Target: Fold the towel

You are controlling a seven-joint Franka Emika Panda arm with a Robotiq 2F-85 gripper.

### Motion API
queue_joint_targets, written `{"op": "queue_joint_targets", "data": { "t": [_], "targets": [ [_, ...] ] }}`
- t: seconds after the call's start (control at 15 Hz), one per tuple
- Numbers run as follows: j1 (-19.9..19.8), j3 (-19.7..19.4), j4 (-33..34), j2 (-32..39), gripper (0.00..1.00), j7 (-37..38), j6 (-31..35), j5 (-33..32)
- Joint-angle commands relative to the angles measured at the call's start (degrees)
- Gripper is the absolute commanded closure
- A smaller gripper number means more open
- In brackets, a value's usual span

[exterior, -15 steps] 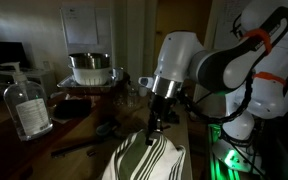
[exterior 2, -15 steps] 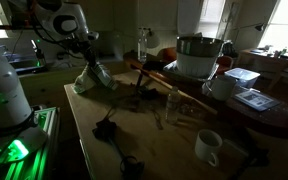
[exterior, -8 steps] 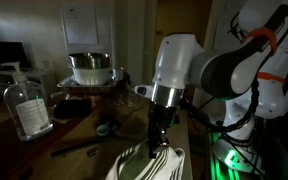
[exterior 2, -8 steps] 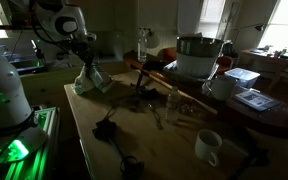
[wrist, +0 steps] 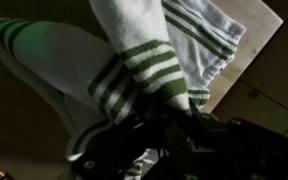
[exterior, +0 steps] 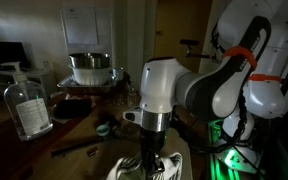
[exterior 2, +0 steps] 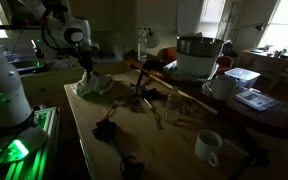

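Observation:
The bunched towel needs to be lifted by my gripper next so that it hangs open. My gripper should then lower it back toward the near table edge and release it, since that edge lies back from my gripper.
The towel (exterior: pixel 149 168) is a pale cloth with dark green stripes, bunched on the wooden table at the bottom of an exterior view. It also shows as a small heap near the table's far corner (exterior 2: pixel 90 85). My gripper (exterior: pixel 150 150) points straight down into it and is shut on a pinched fold of the towel (wrist: pixel 134 80). In the wrist view the striped cloth runs from the jaws (wrist: pixel 169 125) up across the frame. The fingertips are dark and partly hidden by cloth.
A clear bottle (exterior: pixel 27 105) stands at one side. A metal pot (exterior: pixel 89 67) sits behind; it also shows in an exterior view (exterior 2: pixel 196 55). A white mug (exterior 2: pixel 208 146), dark tools (exterior 2: pixel 149 103) and cables lie on the table (exterior 2: pixel 174 140).
My gripper has moved down and toward the table's near edge with the towel in it. The raised cloth has dropped lower and flattened into a heap.

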Motion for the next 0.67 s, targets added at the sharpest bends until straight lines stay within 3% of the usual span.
{"op": "queue_joint_targets", "data": {
  "t": [0.0,0.27,0.6],
  "targets": [
    [0.92,-4.56,-1.23,-6.69,0.98,-9.93,0.18,14.20],
    [0.45,-12.03,-3.28,-19.69,0.98,-21.36,-7.74,30.32],
    [-1.21,-21.15,-5.45,-33.09,0.98,-31.72,-20.83,41.88]
  ]
}}
